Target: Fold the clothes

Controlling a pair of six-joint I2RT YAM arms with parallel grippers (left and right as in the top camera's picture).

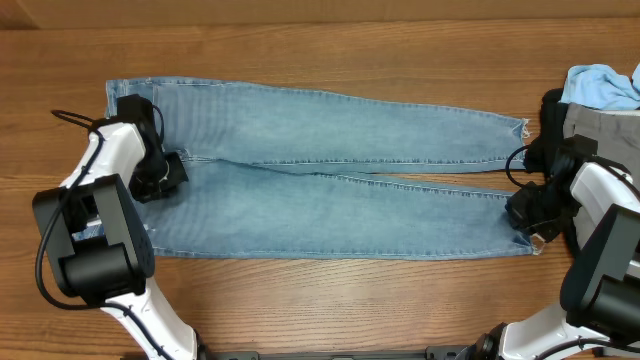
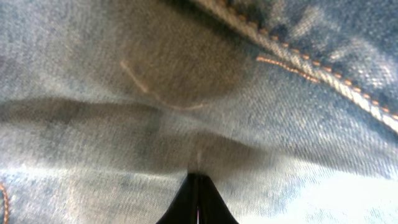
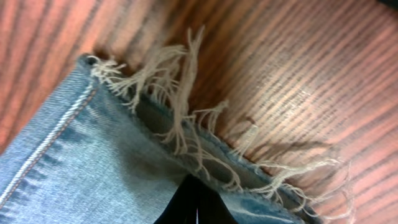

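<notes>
The near leg lies flat to its frayed hem, so my right gripper will next lift off the denim toward the pile of garments and open with nothing in it.
The faded light-blue jeans (image 1: 330, 200) lie flat across the table, waist at the left and both legs stretching right to frayed hems. My left gripper (image 1: 165, 175) is at the waist end, near the seat. In the left wrist view its fingers (image 2: 198, 180) are shut, with a ridge of denim (image 2: 186, 93) rising from the tips. My right gripper (image 1: 525, 215) is at the hem of the near leg. In the right wrist view its fingers (image 3: 196, 186) are shut on the denim (image 3: 81, 162) just behind the frayed edge.
At the right edge lies a pile of other garments: sky-blue (image 1: 600, 85) on top, grey (image 1: 600, 120) below it and black (image 1: 550, 110) beside them. The wooden table (image 1: 330, 310) shows in front of and behind the jeans.
</notes>
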